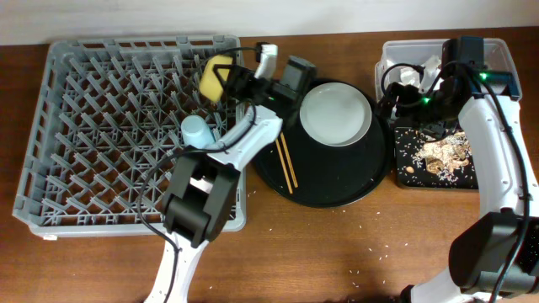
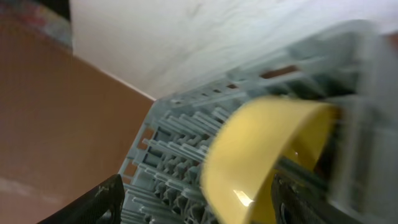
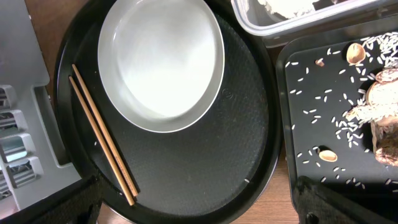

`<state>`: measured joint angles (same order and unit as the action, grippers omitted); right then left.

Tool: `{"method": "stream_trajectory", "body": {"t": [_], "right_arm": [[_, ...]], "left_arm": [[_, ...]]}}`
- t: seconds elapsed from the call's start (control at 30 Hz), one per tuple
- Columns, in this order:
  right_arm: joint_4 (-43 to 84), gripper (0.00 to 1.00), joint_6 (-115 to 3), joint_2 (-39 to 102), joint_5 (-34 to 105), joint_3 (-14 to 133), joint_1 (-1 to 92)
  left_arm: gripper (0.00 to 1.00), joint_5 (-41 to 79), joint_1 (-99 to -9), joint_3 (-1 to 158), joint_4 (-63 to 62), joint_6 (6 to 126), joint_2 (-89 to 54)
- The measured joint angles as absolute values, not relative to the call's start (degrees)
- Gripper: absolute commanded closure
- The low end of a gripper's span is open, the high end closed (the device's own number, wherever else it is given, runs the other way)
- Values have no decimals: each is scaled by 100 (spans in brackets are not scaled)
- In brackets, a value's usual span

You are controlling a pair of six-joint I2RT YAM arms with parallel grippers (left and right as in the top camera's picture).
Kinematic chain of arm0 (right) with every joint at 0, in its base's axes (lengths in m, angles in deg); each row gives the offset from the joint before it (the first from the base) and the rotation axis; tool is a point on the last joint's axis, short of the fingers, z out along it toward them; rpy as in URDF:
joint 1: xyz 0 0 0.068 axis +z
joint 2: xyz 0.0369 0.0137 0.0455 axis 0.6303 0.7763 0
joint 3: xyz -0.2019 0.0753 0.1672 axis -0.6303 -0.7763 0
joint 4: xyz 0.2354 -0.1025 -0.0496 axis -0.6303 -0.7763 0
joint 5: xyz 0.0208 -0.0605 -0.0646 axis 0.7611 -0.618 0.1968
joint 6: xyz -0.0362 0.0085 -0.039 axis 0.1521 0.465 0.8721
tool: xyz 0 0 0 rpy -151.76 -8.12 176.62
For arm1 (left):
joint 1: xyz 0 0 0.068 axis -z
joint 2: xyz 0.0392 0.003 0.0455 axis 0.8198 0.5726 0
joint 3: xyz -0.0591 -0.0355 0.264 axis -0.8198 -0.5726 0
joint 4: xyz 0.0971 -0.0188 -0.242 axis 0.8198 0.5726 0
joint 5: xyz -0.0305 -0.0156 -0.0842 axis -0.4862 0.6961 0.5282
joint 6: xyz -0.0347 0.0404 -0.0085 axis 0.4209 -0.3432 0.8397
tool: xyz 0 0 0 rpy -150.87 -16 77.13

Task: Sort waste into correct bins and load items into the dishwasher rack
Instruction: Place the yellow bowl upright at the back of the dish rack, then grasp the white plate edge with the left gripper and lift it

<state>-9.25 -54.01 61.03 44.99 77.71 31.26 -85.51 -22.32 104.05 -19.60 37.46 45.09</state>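
My left gripper moves toward the right in the overhead view and down onto the white plate's rim beside the chopsticks next, as the bowl (image 1: 212,77) already sits racked.
The yellow bowl (image 1: 212,77) lies tilted on the pegs at the far right corner of the grey dishwasher rack (image 1: 93,126). My left gripper (image 1: 234,81) is open around the bowl (image 2: 261,155), and only its right finger is close to the rim. The light-blue cup (image 1: 195,130) stands in the rack. The white plate (image 1: 335,114) and two chopsticks (image 1: 286,164) lie on the round black tray (image 1: 337,189). My right gripper (image 1: 402,99) hangs open and empty above that tray (image 3: 199,205), with the plate (image 3: 160,62) and chopsticks (image 3: 102,134) below it. The pink cup and foil wrapper are out of view.
The clear tub (image 1: 396,57) at the far right holds white napkins. In front of it the shallow black tray (image 1: 421,172) holds brown scraps and pale crumbs (image 3: 379,106). Crumbs are scattered on the wooden table near the front edge.
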Motion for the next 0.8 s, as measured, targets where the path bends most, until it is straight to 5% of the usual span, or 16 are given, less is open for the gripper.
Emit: {"method": "stream_trajectory", "body": {"t": [0.23, 0.43, 0.57, 0.8], "right_arm": [[-925, 2, -5403, 6103, 4497, 7771, 3126], [-925, 1, -5399, 6103, 4499, 7771, 3126], [-927, 2, -5401, 6103, 4499, 7771, 3126], [-925, 1, -5401, 6103, 4499, 7771, 3126]], "left_arm": [[23, -6726, -1786, 10416, -843, 4232, 4443], [31, -1279, -2398, 10407, -495, 6439, 4067], [36, -820, -2212, 10407, -416, 6850, 4137], [70, -919, -2166, 10407, -408, 6975, 4572]]}}
